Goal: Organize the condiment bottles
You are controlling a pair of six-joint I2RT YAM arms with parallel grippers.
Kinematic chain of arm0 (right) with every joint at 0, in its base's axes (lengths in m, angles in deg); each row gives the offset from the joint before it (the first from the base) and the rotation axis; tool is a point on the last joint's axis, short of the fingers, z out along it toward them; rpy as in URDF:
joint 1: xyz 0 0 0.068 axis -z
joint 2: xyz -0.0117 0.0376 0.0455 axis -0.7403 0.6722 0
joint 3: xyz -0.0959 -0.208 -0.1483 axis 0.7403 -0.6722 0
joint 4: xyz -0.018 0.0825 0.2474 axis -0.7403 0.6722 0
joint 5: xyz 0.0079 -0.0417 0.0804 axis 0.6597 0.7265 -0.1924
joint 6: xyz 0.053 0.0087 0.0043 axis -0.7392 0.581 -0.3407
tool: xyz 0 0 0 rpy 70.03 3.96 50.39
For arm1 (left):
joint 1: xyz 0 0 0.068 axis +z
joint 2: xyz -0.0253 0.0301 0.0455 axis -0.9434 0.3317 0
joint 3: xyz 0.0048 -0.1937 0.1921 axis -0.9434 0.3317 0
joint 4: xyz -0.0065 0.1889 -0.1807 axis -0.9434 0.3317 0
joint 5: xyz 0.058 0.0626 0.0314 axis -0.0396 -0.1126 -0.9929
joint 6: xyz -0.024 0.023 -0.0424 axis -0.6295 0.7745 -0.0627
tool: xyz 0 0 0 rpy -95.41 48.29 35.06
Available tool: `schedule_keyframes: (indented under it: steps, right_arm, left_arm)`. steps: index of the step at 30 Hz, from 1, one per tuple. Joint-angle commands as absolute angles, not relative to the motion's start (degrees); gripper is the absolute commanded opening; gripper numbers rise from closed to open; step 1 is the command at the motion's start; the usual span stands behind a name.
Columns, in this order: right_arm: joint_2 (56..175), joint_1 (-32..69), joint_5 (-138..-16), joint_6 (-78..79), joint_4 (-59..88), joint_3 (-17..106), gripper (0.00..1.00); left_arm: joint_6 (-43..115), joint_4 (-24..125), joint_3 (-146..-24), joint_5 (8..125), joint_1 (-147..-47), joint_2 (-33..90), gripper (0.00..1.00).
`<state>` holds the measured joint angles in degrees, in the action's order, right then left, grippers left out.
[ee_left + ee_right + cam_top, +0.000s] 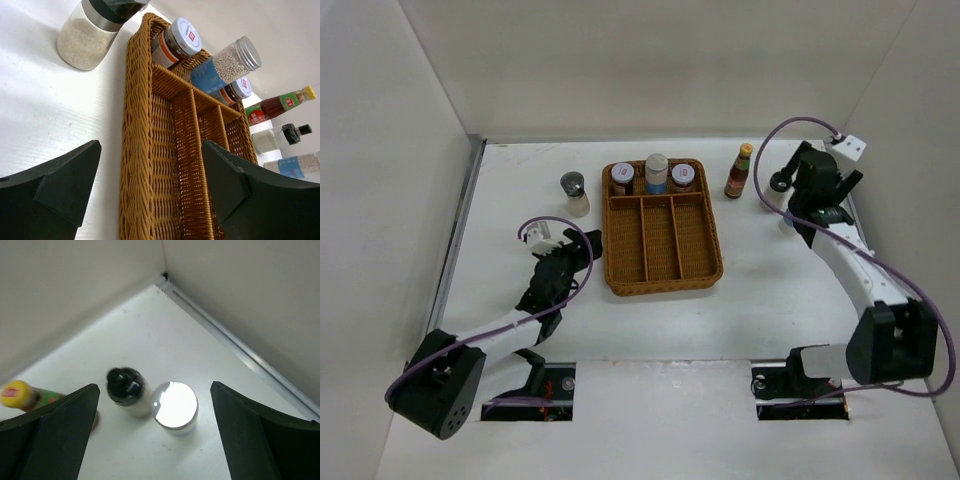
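The silver cap [174,405] is below my right gripper, between my fingers in the wrist view. I will lower that gripper around it and stay clear of the black-capped bottle [125,390] beside it.
The wicker tray [662,268] holds two red-labelled jars [622,178] [681,177] and a white blue-banded bottle [656,172] in its back compartment. The grey-lidded shaker [574,193] stands left of the tray. The red sauce bottle [739,171] stands to its right. My right gripper [154,387] is open, above the black-capped bottle [125,390] and the second silver-capped bottle [175,406], which stand side by side. My left gripper [150,150] is open and empty, low beside the tray's left rim [132,150].
White walls close in the table on the left, back and right, with a metal strip [240,347] along the wall near the right gripper. The tray's three long front compartments [672,240] hold nothing.
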<state>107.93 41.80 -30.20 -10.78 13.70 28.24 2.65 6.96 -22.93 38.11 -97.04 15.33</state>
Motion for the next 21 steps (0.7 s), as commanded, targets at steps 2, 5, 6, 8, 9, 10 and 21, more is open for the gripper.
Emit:
schedule_keyframes:
  steps: [2, 5, 6, 8, 9, 10, 21]
  right_arm:
    - [114.41, 43.5, -33.55, -10.6, 17.81, 30.03, 1.0]
    - [116.61, 44.55, -37.24, -11.04, 16.59, 29.6, 1.0]
    - [117.31, 44.99, -37.51, -11.13, 16.33, 29.6, 1.0]
    - [118.72, 46.22, -37.43, -11.31, 15.89, 29.77, 1.0]
    - [119.25, 46.75, -37.51, -11.31, 15.88, 29.86, 1.0]
    - [119.86, 47.01, -37.43, -11.39, 15.71, 29.95, 1.0]
    - [122.87, 47.11, -36.39, -13.5, 12.73, 28.55, 0.61]
  left_arm:
    - [1.81, 4.05, -23.72, 39.31, -97.21, 14.4, 0.81]
    - [1.81, 3.88, -23.63, 39.31, -97.3, 14.57, 0.81]
    - [1.81, 3.79, -23.72, 39.31, -97.3, 15.01, 0.81]
    - [1.64, 3.79, -23.98, 39.74, -97.39, 15.62, 0.81]
    - [1.55, 3.79, -23.98, 40.01, -97.39, 15.71, 0.81]
    - [1.46, 3.79, -24.07, 40.1, -97.39, 15.89, 0.81]
    - [1.37, 3.79, -24.16, 40.45, -96.51, 16.77, 0.81]
